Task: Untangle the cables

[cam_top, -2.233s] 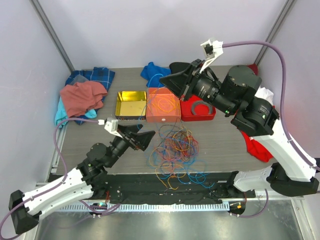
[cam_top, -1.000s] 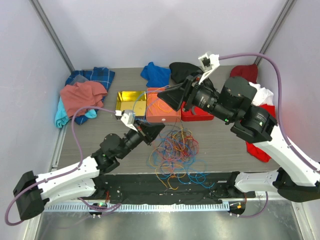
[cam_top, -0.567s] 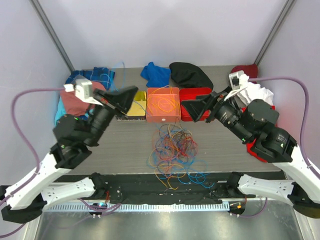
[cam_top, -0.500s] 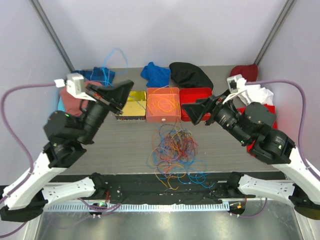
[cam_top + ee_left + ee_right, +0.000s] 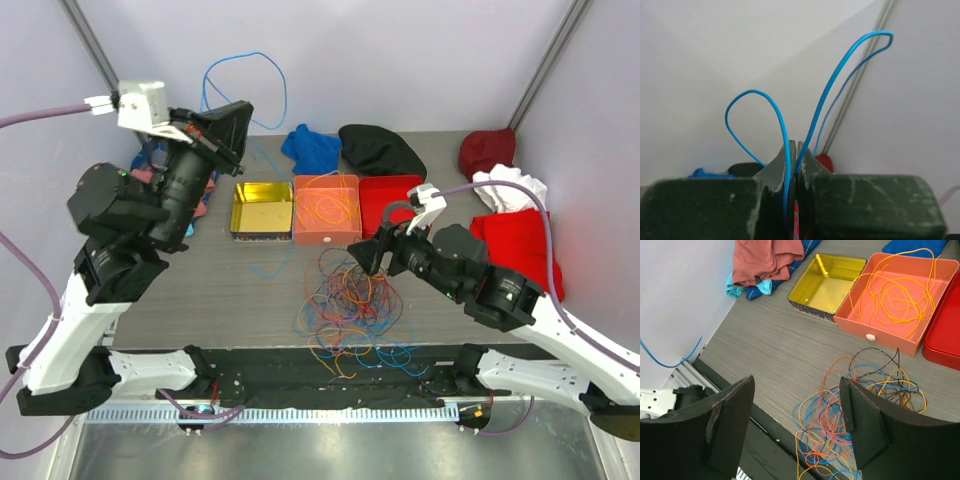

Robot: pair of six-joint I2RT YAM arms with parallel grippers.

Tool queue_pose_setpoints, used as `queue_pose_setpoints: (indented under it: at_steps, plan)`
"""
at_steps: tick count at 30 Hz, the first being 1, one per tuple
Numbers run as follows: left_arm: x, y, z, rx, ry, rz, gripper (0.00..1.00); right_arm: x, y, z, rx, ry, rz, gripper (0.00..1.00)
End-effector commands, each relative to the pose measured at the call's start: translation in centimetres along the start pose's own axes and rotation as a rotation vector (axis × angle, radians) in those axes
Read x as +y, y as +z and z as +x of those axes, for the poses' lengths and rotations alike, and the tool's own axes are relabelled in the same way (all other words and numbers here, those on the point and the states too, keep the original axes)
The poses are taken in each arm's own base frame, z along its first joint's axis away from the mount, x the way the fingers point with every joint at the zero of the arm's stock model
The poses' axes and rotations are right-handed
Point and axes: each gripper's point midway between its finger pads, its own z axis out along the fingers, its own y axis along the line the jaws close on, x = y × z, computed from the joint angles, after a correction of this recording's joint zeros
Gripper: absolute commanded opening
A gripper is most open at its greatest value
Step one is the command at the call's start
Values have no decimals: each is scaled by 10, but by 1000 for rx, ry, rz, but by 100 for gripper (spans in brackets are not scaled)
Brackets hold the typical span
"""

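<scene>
The tin is still empty, so I need to move my left gripper down over the gold tin (image 5: 262, 213) next, with its fingers tipping downward, to release the blue cable there.
A tangle of cables (image 5: 350, 300) in orange, blue, pink, yellow and dark colours lies at the table's front middle. My left gripper (image 5: 232, 125) is raised high at the back left, shut on one blue cable (image 5: 245, 70) that loops above it and trails down toward the pile. In the left wrist view the blue cable (image 5: 781, 125) passes between the closed fingers of the left gripper (image 5: 794, 145). My right gripper (image 5: 368, 255) hangs open just over the tangle's back edge. The right gripper (image 5: 796, 385) holds nothing, with the tangle (image 5: 860, 410) below it.
An orange tray (image 5: 325, 210) holding orange cables sits between a gold tin (image 5: 262, 208) and a red tray (image 5: 395, 205). Cloths lie around the back: blue (image 5: 310, 145), black (image 5: 380, 150), dark red (image 5: 487, 150), red and white (image 5: 515, 230), pink and blue (image 5: 160, 185).
My left arm rose from beside the pile to high at the back left, drawing the blue cable up. My right arm swung down from over the trays to the tangle and opened.
</scene>
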Motion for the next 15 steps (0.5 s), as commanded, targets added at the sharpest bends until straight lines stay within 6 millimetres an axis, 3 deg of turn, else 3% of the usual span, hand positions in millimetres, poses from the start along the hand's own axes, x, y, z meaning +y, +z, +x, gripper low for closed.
queue_pose_setpoints:
  at_steps: [1, 5, 6, 8, 9, 10, 11, 15]
  plan:
    - [39, 13, 35, 113, 157, -239, 0, 8, -20, -30, -126, 55, -46, 76]
    - [62, 26, 69, 181, 210, -346, 0, -3, -27, -22, -113, 47, -18, 77]
    - [79, 29, 72, 183, 222, -396, 0, -4, -28, -21, -111, 46, -13, 77]
    - [92, 40, 96, 236, 169, -402, 0, -8, -32, -17, -106, 42, -3, 77]
    - [120, 43, 95, 231, 145, -464, 0, -11, -33, -17, -110, 43, 8, 77]
    - [123, 48, 107, 264, 92, -444, 0, -13, -36, -17, -114, 43, 12, 77]
    - [147, 52, 113, 271, 86, -497, 0, -15, -38, -17, -118, 40, 13, 76]
    - [172, 65, 133, 299, 62, -536, 0, -20, -46, -18, -127, 24, 26, 76]
